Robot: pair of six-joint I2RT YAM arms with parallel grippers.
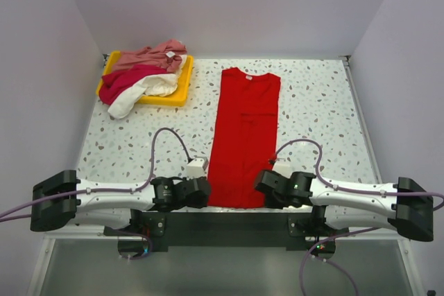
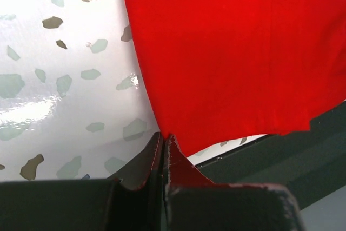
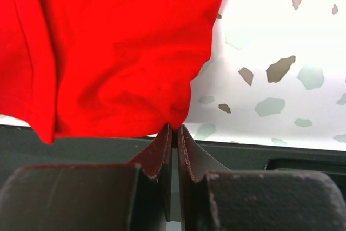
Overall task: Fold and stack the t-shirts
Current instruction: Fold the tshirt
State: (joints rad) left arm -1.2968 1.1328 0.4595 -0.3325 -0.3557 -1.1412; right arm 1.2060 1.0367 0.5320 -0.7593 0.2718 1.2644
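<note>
My right gripper will next lift the t-shirt's pinched corner outward over the folded cloth, lower it beside the crosswise sleeve edge (image 1: 269, 114) and let go of it, because the t-shirt still lies long.
The bright red t-shirt (image 1: 244, 136) lies on the table folded into a long narrow strip, collar at the far end. My left gripper (image 1: 206, 192) is shut on its near left corner (image 2: 216, 52), fingertips pinching the hem (image 2: 165, 136). My right gripper (image 1: 258, 184) is shut on the near right corner (image 3: 119, 52), cloth pinched at the tips (image 3: 175, 128). The dusty pink t-shirt (image 1: 149, 57), the crimson-magenta t-shirt (image 1: 125, 81) and the cream-white t-shirt (image 1: 142, 93) lie crumpled in a heap at the far left.
The heap rests on a shallow yellow tray (image 1: 177, 91) at the far left. The speckled table (image 1: 312, 102) ends at a dark front rail (image 1: 222, 223) by the arm bases. Cables loop above each wrist.
</note>
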